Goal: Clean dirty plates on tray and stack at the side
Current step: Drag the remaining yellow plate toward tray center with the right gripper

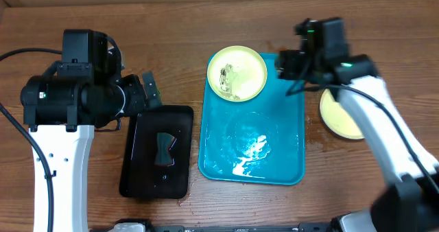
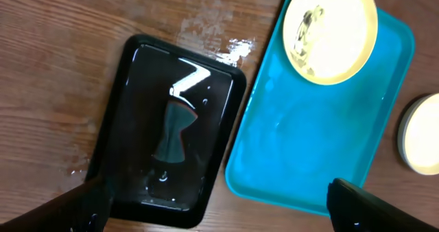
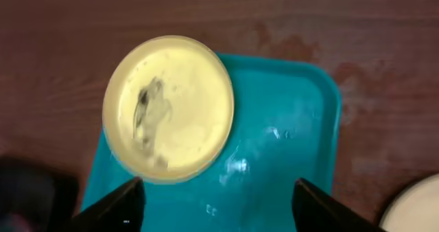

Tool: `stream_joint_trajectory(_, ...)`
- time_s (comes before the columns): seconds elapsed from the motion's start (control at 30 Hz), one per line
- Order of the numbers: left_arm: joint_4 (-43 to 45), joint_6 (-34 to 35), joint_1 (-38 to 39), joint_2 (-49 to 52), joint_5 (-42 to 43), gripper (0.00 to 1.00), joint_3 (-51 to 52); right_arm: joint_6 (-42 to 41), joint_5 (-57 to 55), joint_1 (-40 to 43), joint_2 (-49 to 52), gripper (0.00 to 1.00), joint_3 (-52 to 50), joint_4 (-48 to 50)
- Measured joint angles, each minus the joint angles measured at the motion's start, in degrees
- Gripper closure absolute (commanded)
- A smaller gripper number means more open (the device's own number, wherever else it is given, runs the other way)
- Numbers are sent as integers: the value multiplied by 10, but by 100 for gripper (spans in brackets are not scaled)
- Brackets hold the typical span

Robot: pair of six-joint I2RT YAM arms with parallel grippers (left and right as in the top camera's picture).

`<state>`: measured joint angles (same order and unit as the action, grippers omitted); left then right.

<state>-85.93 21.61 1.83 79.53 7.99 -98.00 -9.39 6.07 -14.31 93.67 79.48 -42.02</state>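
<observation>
My right gripper moves down and to the left in the overhead view onto the smeared plate's edge facing it next, since bare tray there gives the fingers room.
A yellow-green rimmed plate point(image 1: 236, 73) with dark smears lies on the far left corner of the turquoise tray point(image 1: 278, 160), overhanging its rim. It also shows in the left wrist view point(image 2: 329, 33) and the right wrist view point(image 3: 168, 108). A second pale yellow plate point(image 1: 339, 117) lies on the table right of the tray, partly under my right arm. A light-blue rimmed plate is not in view. My right gripper point(image 1: 287, 64) is open and empty above the tray's far right corner point(image 3: 219, 208). My left gripper point(image 1: 149, 88) is open and empty above the black tray point(image 2: 219, 211).
A smaller black tray point(image 1: 140, 170) holding a dark sponge-like piece point(image 1: 164, 149) stands left of the turquoise tray. The turquoise tray's floor point(image 2: 322, 136) is wet and shiny. Wet patches mark the wooden table around both trays.
</observation>
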Motion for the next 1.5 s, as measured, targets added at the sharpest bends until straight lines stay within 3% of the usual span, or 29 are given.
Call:
stream_joint_trajectory(0.3, -7, -30, 0, 0, 0, 0, 0, 5, -53, -22, 199, 25, 0, 167)
stream_joint_trajectory(0.37, -7, -34, 0, 0, 0, 0, 0, 5, -52, -22, 225, 34, 0, 180)
stream_joint_trajectory(0.47, -7, -38, 0, 0, 0, 0, 0, 3, -33, -22, 243, 59, 0, 186)
stream_joint_trajectory(0.67, -10, -39, 0, 0, 0, 0, 0, 5, -8, -22, 247, 61, 0, 175)
stream_joint_trajectory(0.73, -14, -40, 0, 0, 0, 0, 0, 6, -5, -22, 247, 51, 0, 172)
stream_joint_trajectory(0.77, -14, -41, 0, 0, 0, 0, 0, 6, -5, -22, 248, 51, -2, 176)
stream_joint_trajectory(0.87, -16, -41, 0, 0, 0, 0, 0, 7, -3, -22, 252, 89, -14, 194)
stream_joint_trajectory(0.9, -16, -41, 0, 0, 0, 0, 0, 6, -4, -22, 254, 96, -18, 196)
stream_joint_trajectory(1.0, -22, -42, 0, 0, 0, 0, 0, 2, 4, -22, 257, 96, -20, 195)
stream_joint_trajectory(1.23, -29, -53, 0, 0, 0, 0, 0, 0, 10, -22, 218, 96, -9, 59)
stream_joint_trajectory(1.5, -49, -54, 0, 0, 0, 10, 0, -21, 5, -22, 6, 96, 6, -161)
